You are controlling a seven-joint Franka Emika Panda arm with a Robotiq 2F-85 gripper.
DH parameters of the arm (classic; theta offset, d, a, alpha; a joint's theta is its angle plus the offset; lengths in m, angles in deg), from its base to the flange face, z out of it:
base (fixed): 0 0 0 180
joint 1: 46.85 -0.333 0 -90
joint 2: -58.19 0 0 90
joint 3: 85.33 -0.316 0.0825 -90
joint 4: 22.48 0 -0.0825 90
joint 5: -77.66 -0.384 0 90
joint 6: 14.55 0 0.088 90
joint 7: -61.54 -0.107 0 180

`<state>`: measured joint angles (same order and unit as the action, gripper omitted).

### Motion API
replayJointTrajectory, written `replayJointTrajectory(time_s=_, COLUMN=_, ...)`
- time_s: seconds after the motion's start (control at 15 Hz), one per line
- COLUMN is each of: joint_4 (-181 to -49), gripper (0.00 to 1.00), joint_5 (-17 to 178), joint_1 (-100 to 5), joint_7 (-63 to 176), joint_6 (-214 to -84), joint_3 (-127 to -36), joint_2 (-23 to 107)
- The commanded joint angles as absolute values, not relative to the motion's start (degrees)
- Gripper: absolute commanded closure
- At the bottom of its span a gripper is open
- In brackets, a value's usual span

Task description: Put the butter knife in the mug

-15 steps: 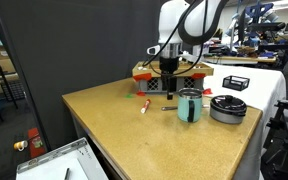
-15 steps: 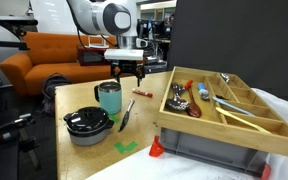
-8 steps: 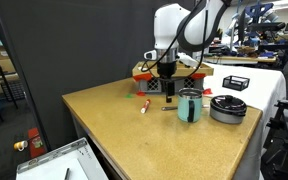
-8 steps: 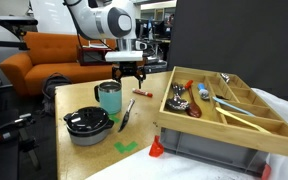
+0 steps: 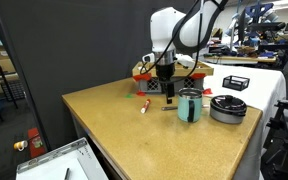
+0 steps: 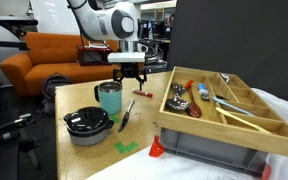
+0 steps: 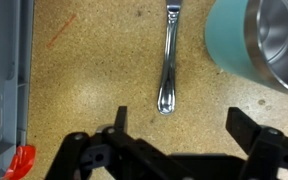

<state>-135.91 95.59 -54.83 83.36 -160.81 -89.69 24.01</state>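
The butter knife's rounded handle end lies flat below my gripper. I need to lower my gripper toward the tabletop next, with a finger on each side of that end, and close there.
The butter knife (image 7: 168,60) lies flat on the table, its rounded handle end towards my jaws in the wrist view. It shows as a thin dark strip beside the mug in both exterior views (image 5: 171,108) (image 6: 125,113). The teal mug (image 5: 189,106) (image 6: 109,97) (image 7: 259,45) stands upright and looks empty. My gripper (image 5: 165,86) (image 6: 129,80) (image 7: 181,125) hangs open and empty above the table, just short of the knife's handle end and touching nothing.
A round black-and-silver pan (image 5: 227,108) (image 6: 88,124) sits beside the mug. A red-and-white pen (image 5: 144,105) (image 6: 141,94) lies on the table. A wooden organizer tray (image 6: 224,112) with utensils stands nearby. A grey bin wall (image 7: 4,70) is at the wrist view's left.
My gripper has shifted a little sideways over the table, staying open. The knife and mug have not moved.
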Motion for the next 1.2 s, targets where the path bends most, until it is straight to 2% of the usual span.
replayJointTrajectory(time_s=0.0, joint_4=-135.3, gripper=0.00, joint_5=95.7, joint_1=-54.1, joint_7=82.9, joint_6=-160.1, joint_3=-90.3, joint_2=23.8)
replayJointTrajectory(time_s=1.13, joint_4=-130.8, gripper=0.00, joint_5=94.0, joint_1=-50.1, joint_7=86.2, joint_6=-160.2, joint_3=-91.8, joint_2=16.1)
